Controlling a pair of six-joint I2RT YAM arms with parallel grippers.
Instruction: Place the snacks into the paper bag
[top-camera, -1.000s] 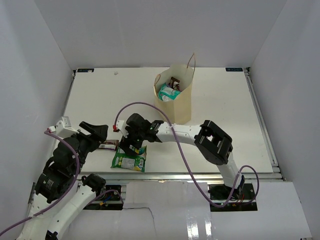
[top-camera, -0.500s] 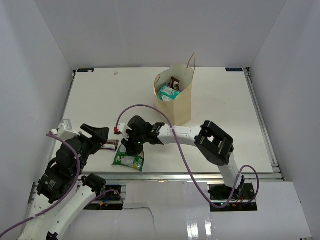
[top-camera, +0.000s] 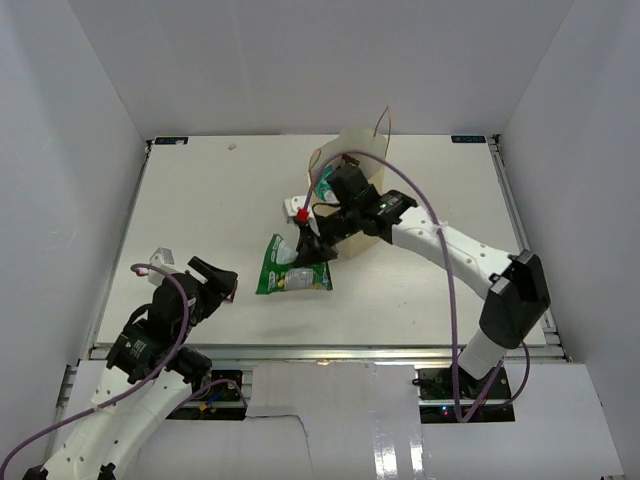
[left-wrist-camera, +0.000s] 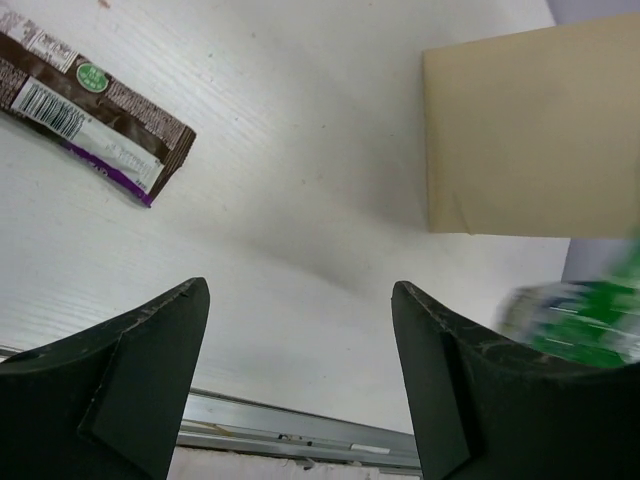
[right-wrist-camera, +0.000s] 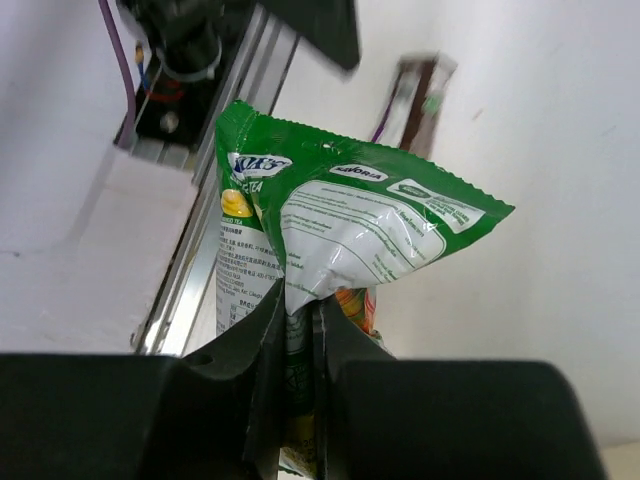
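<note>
My right gripper rises and swings outward over the paper bag's opening (top-camera: 337, 169), which lies outward of it, next. It then releases the green packet (top-camera: 290, 270) above the teal-white one.
The green packet (top-camera: 290, 270) hangs in the air, pinched at one edge by my right gripper (top-camera: 318, 246), which is shut on it. In the right wrist view the packet (right-wrist-camera: 350, 220) sticks up from between the closed jaws of the right gripper (right-wrist-camera: 298, 305). The tan paper bag (top-camera: 368, 150) stands upright just behind that gripper, partly hidden by the arm, with a teal-white packet (top-camera: 322, 184) showing inside. My left gripper (left-wrist-camera: 298, 290) is open and empty, low over the near left table. A small brown bar (left-wrist-camera: 95, 125) lies ahead of it to the left.
The metal rail of the table's near edge (left-wrist-camera: 290, 435) runs just below my left gripper. The paper bag's flat side (left-wrist-camera: 530, 130) rises at the upper right of the left wrist view. White walls enclose the table on three sides.
My right gripper has shut on the green packet and lifted it from the near table edge up and right, toward the bag. My left arm has come down lower over the table.
</note>
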